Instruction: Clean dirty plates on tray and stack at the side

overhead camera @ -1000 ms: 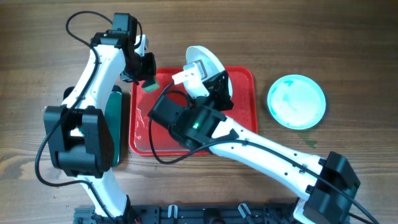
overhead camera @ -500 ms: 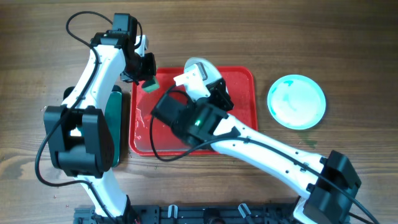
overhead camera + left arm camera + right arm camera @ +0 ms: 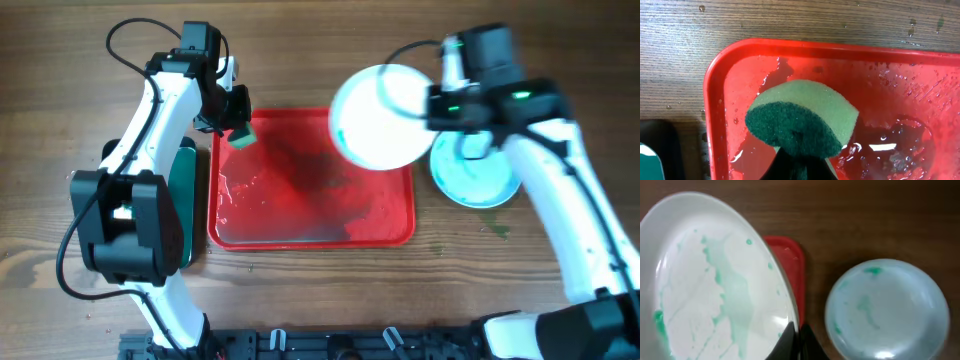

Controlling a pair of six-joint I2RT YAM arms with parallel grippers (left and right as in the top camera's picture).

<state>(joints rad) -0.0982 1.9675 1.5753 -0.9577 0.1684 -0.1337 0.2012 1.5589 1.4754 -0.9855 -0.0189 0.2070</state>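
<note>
I will next swing my right gripper past the tray's edge and lower the white plate onto the teal-tinted plate (image 3: 475,170) (image 3: 887,310).
My right gripper (image 3: 796,332) is shut on the rim of a white plate (image 3: 380,115) with teal smears (image 3: 715,285), held in the air over the right end of the red tray (image 3: 310,232). A second teal-tinted plate (image 3: 480,178) lies on the wood to the right of the tray, partly under my right arm; it also shows in the right wrist view (image 3: 887,310). My left gripper (image 3: 238,125) is shut on a green sponge (image 3: 800,117) held over the tray's far left corner (image 3: 715,65). A third plate is not in view.
The tray holds a film of water with dark smears (image 3: 300,170). A small black tray with a green inside (image 3: 185,205) lies left of the red tray, under my left arm. Bare wood lies beyond the tray and at the far right.
My right arm has swung from the tray's back middle to the right, carrying the plate up over the tray's right end. The left arm and sponge have not moved.
</note>
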